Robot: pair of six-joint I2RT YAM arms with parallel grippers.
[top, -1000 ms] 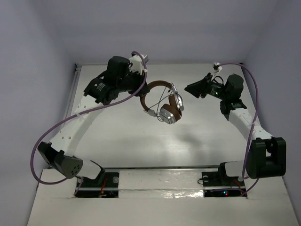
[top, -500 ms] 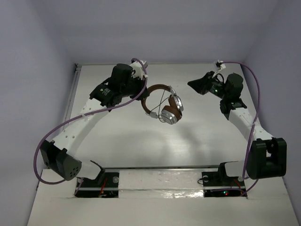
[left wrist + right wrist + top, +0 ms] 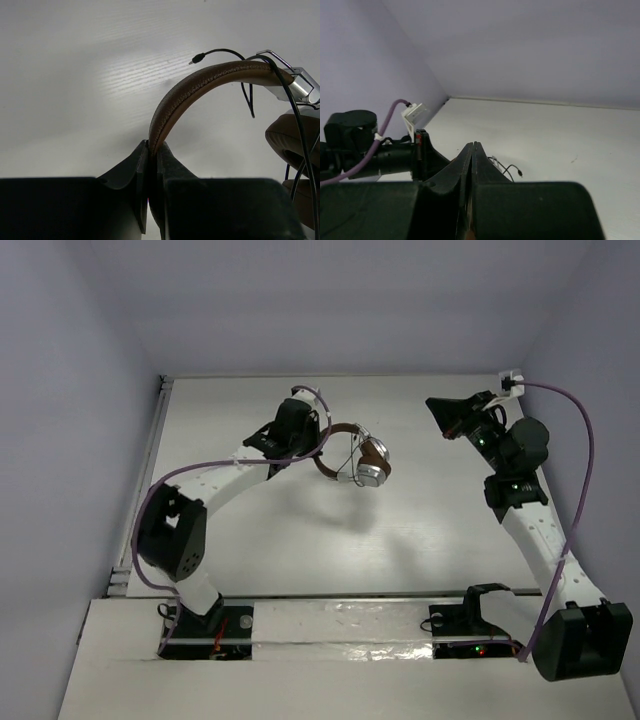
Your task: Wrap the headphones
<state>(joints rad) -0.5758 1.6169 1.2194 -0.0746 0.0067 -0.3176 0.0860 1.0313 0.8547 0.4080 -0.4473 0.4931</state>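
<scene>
The cord already loops over the headband. My left gripper needs to bring the headphones down next onto the bare tabletop beneath them and let go of the headband.
The headphones hang above the table near the middle of the top view, brown headband up, silver ear cups below. My left gripper is shut on the headband's left end, its jaws pinching the brown strap. The thin dark cord loops over the headband and around the ear pad, its plug sticking out free. My right gripper is shut with nothing between its fingers, held high to the right of the headphones and apart from them.
Purple cables arc off both arms. Lilac walls close in the table on the left, back and right. A metal rail runs along the table's left edge. The left arm shows in the right wrist view.
The left arm has moved down, lowering the headphones toward the table. The right gripper has shut and drawn back up to the right, away from the headphones.
</scene>
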